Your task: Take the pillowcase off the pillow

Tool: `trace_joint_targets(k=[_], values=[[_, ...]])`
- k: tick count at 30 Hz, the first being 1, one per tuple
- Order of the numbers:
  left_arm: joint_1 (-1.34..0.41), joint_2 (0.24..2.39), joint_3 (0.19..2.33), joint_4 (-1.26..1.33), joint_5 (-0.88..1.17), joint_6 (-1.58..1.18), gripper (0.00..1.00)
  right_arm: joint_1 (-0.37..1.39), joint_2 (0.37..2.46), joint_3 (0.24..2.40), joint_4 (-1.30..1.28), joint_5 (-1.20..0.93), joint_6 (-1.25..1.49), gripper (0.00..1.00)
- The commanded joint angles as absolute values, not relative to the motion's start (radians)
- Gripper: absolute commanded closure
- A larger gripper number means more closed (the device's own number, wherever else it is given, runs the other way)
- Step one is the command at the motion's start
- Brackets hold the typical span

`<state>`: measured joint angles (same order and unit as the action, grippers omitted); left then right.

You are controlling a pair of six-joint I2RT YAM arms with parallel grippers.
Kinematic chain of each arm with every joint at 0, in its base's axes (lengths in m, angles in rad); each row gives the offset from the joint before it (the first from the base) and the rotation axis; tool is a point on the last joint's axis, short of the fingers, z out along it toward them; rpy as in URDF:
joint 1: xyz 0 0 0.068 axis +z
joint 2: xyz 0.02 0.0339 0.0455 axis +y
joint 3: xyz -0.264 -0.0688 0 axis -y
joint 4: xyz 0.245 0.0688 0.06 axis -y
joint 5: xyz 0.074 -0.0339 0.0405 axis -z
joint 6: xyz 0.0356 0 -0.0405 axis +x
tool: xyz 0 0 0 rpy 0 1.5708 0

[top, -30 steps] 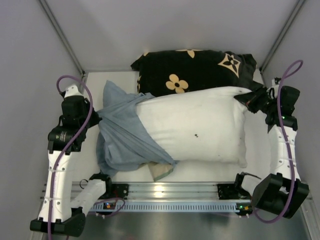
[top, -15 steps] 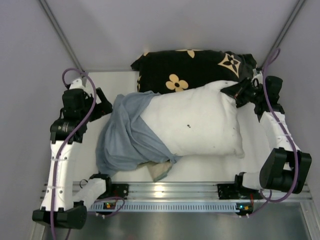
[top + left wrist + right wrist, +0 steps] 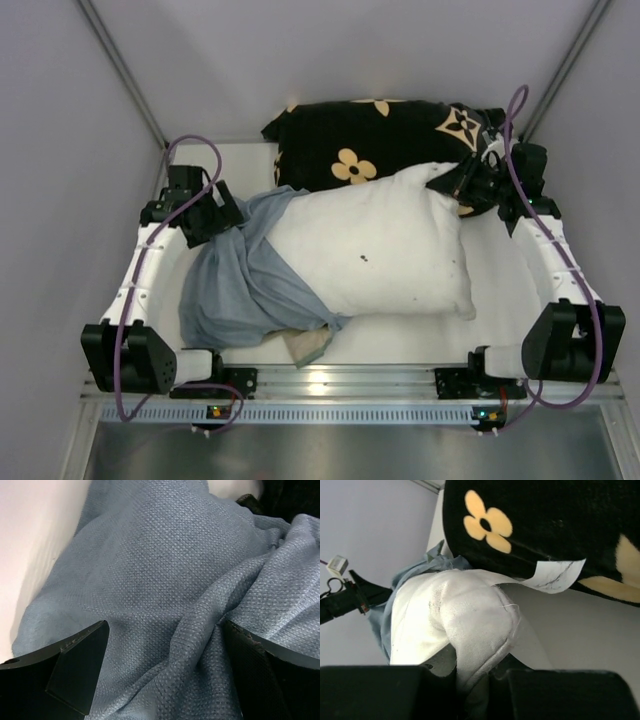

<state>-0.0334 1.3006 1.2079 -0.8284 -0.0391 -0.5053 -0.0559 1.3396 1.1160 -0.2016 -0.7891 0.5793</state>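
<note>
Next, my left gripper shifts toward the right in the wrist view, onto a fold of cloth [image 3: 243, 220] [image 3: 195, 627], and closes, as that fold runs off-centre between its fingers.
The grey-blue pillowcase [image 3: 235, 285] lies wrinkled over the left end of the white pillow [image 3: 375, 250], whose right part is bare. My left gripper [image 3: 225, 215] hovers open just over the pillowcase's far left folds. In the left wrist view the pillowcase [image 3: 150, 570] fills the frame, and a ridge of cloth runs between the wide-apart fingers of the left gripper [image 3: 165, 667]. My right gripper [image 3: 462, 185] is shut on the pillow's far right corner. The right wrist view shows that pillow corner [image 3: 470, 615] pinched in the right gripper [image 3: 480, 680].
A black pillow with tan flower shapes [image 3: 385, 140] lies along the back, touching the white pillow; its white label [image 3: 555, 575] hangs near my right gripper. A beige cloth corner [image 3: 305, 345] pokes out near the front rail [image 3: 340, 385]. Grey walls close in on both sides.
My left gripper has let go of the pillowcase, opened and swung back over its far left part. The right gripper has drawn the pillow's corner back and left, shifting the pillow.
</note>
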Motion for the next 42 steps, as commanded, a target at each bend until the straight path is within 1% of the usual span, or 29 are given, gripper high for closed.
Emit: trace_joint_targets(k=[1,2,3,4,5,6,7,8,9,10,12,13,14,18,22,28,29,30,32,33,34,36,37,39,40,42], values=[[-0.029,1.259,1.183,-0.710,0.070,-0.503,0.01,-0.045,1.298,1.161,-0.255,-0.730,0.506,0.92],[-0.029,1.273,1.183,-0.689,0.107,-0.491,0.01,-0.037,1.298,1.161,-0.255,-0.729,0.509,0.90],[-0.029,1.284,1.183,-0.681,0.150,-0.485,0.01,-0.029,1.298,1.158,-0.255,-0.727,0.511,0.76],[-0.029,1.292,1.183,-0.672,0.196,-0.479,0.01,-0.023,1.298,1.160,-0.256,-0.718,0.511,0.66],[-0.029,1.301,1.181,-0.661,0.274,-0.469,0.01,-0.008,1.295,1.158,-0.256,-0.712,0.511,0.52],[-0.029,1.298,1.175,-0.638,0.300,-0.468,0.02,-0.008,1.293,1.158,-0.261,-0.703,0.508,0.33],[-0.029,1.290,1.164,-0.629,0.317,-0.469,0.04,-0.008,1.290,1.158,-0.273,-0.678,0.506,0.27],[-0.029,1.282,1.161,-0.623,0.327,-0.474,0.08,0.030,1.286,1.157,-0.281,-0.667,0.499,0.23],[-0.029,1.276,1.155,-0.614,0.334,-0.474,0.35,0.035,1.281,1.157,-0.288,-0.657,0.494,0.19],[-0.029,1.258,1.151,-0.609,0.344,-0.471,0.51,0.035,1.279,1.158,-0.297,-0.635,0.488,0.17],[-0.029,1.230,1.143,-0.606,0.339,-0.474,0.92,0.044,1.272,1.166,-0.337,-0.608,0.473,0.12],[-0.029,1.194,1.140,-0.606,0.337,-0.472,1.00,0.048,1.269,1.170,-0.353,-0.573,0.463,0.11],[-0.029,1.171,1.135,-0.603,0.337,-0.469,1.00,0.058,1.255,1.181,-0.388,-0.551,0.442,0.07],[-0.029,1.033,1.132,-0.546,0.385,-0.453,1.00,0.109,1.210,1.226,-0.478,-0.405,0.385,0.01],[-0.029,0.826,1.131,-0.477,0.423,-0.466,1.00,0.152,1.152,1.268,-0.544,-0.255,0.348,0.01],[-0.029,0.655,1.149,-0.471,0.524,-0.508,1.00,0.195,1.123,1.341,-0.621,-0.068,0.308,0.01],[-0.029,0.638,1.146,-0.472,0.540,-0.511,1.00,0.202,1.123,1.350,-0.623,-0.067,0.296,0.01],[-0.029,0.621,1.140,-0.472,0.554,-0.511,1.00,0.206,1.123,1.357,-0.621,-0.086,0.290,0.01],[-0.029,0.569,1.111,-0.472,0.587,-0.517,1.00,0.215,1.138,1.383,-0.586,-0.229,0.267,0.00],[-0.029,0.552,1.097,-0.472,0.598,-0.522,1.00,0.224,1.152,1.393,-0.569,-0.318,0.259,0.01],[-0.029,0.523,1.085,-0.472,0.610,-0.537,1.00,0.236,1.169,1.414,-0.552,-0.488,0.255,0.01],[-0.029,0.496,1.045,-0.472,0.667,-0.549,1.00,0.325,1.241,1.443,-0.520,-0.611,0.238,0.01],[-0.029,0.468,1.034,-0.472,0.681,-0.560,1.00,0.412,1.291,1.480,-0.519,-0.668,0.204,0.01],[-0.029,0.440,1.011,-0.471,0.712,-0.571,1.00,0.500,1.347,1.525,-0.554,-0.684,0.152,0.00],[-0.029,0.411,1.006,-0.472,0.718,-0.580,1.00,0.576,1.392,1.567,-0.567,-0.689,0.091,0.01],[-0.029,0.373,1.003,-0.472,0.722,-0.586,1.00,0.633,1.429,1.591,-0.581,-0.690,0.048,0.01]])
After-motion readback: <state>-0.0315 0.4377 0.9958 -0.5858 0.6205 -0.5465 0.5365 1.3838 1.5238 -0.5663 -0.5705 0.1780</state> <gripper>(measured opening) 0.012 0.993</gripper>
